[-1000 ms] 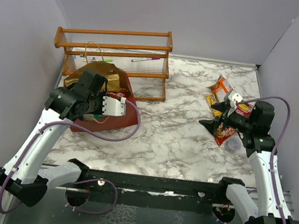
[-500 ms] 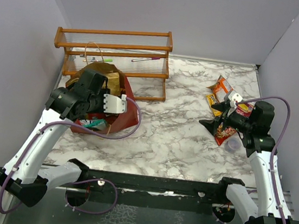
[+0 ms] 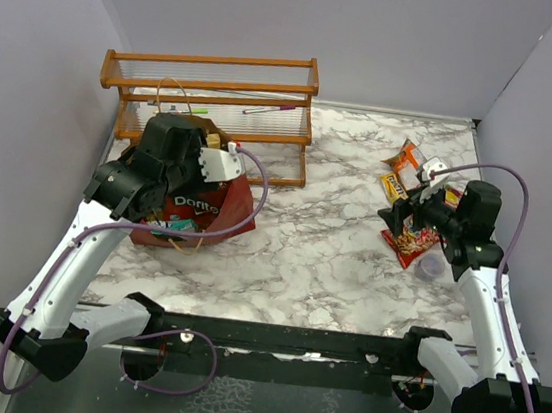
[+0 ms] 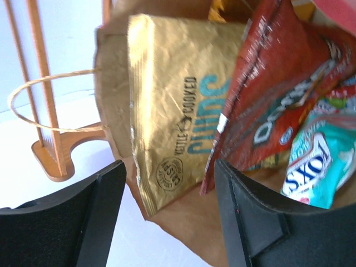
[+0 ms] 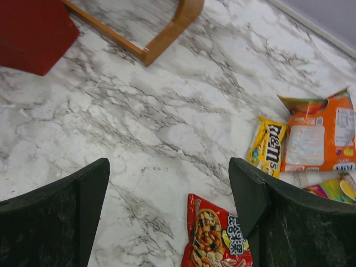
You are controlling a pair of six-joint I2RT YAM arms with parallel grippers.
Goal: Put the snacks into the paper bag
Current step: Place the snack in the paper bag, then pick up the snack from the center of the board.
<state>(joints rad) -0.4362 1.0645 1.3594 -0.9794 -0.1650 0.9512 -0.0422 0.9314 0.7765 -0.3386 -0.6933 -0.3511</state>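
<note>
My right gripper is to move outward and down to the orange packet (image 5: 317, 139) next, onto its edge by the M&M's (image 5: 291, 123), where the flap curls.
The dark red-brown paper bag (image 3: 237, 212) lies at the left by the rack, mouth toward my left arm. Inside it I see a gold chip bag (image 4: 167, 111), the red Doritos bag (image 4: 278, 94) and a teal packet (image 4: 317, 161). My left gripper (image 4: 169, 217) is open and empty just at the bag's mouth (image 3: 221, 175). My right gripper (image 5: 169, 206) is open and empty above the table, just left of a small red snack packet (image 5: 217, 239). A yellow M&M's packet (image 5: 270, 147) and an orange packet (image 5: 317, 139) lie beyond it.
The wooden slatted rack (image 3: 211, 83) stands at the back left, right behind the bag. A small purple cup (image 3: 432, 267) sits by the red packet (image 3: 407, 245) near the right wall. The bag's string handle (image 4: 33, 105) loops toward the rack.
My left gripper has drawn back toward the rack, and the Doritos bag now shows in the paper bag's mouth. My right gripper has shifted slightly back.
</note>
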